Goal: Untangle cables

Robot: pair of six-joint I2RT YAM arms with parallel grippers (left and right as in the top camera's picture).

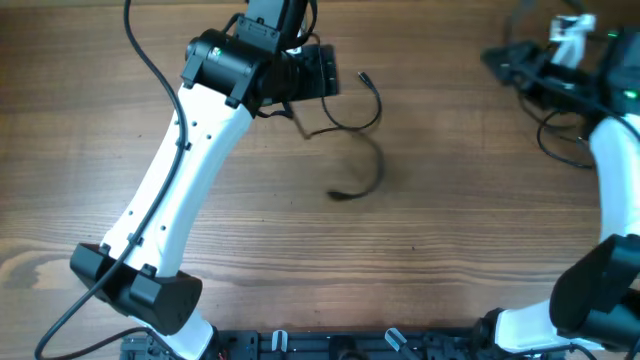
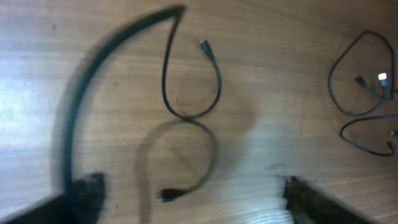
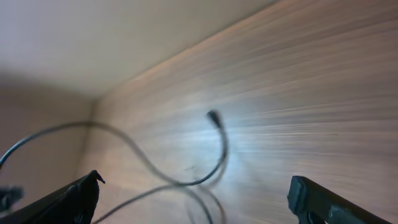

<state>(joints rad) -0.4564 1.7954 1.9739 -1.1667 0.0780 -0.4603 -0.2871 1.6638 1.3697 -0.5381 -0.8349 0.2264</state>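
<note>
My right gripper moves to the left in the overhead view, back and down onto the piece of cable (image 2: pixel 74 106) by my left gripper next, because that cable is loose from the others and still needs to go over to them on the right.
A thin black cable (image 1: pixel 372 120) lies in loose curves at the top centre of the table, with one plug (image 1: pixel 362 75) near my left gripper (image 1: pixel 325 72) and the other end (image 1: pixel 340 195) lower down. In the left wrist view the cable (image 2: pixel 186 115) forms a loop below the open jaws (image 2: pixel 193 202). A blurred strand (image 2: pixel 74 106) rises towards the left finger. More thin cables (image 1: pixel 562 135) lie at the far right under my right arm, and also show in the left wrist view (image 2: pixel 360 81). My right gripper (image 1: pixel 505 58) is open (image 3: pixel 196 202) above a cable with a plug end (image 3: pixel 213 116).
The wooden table (image 1: pixel 300 260) spans the view. My left arm (image 1: pixel 170 190) crosses the left half diagonally. My right arm (image 1: pixel 615 190) runs along the right edge. The arm bases stand at the front edge (image 1: pixel 350 345).
</note>
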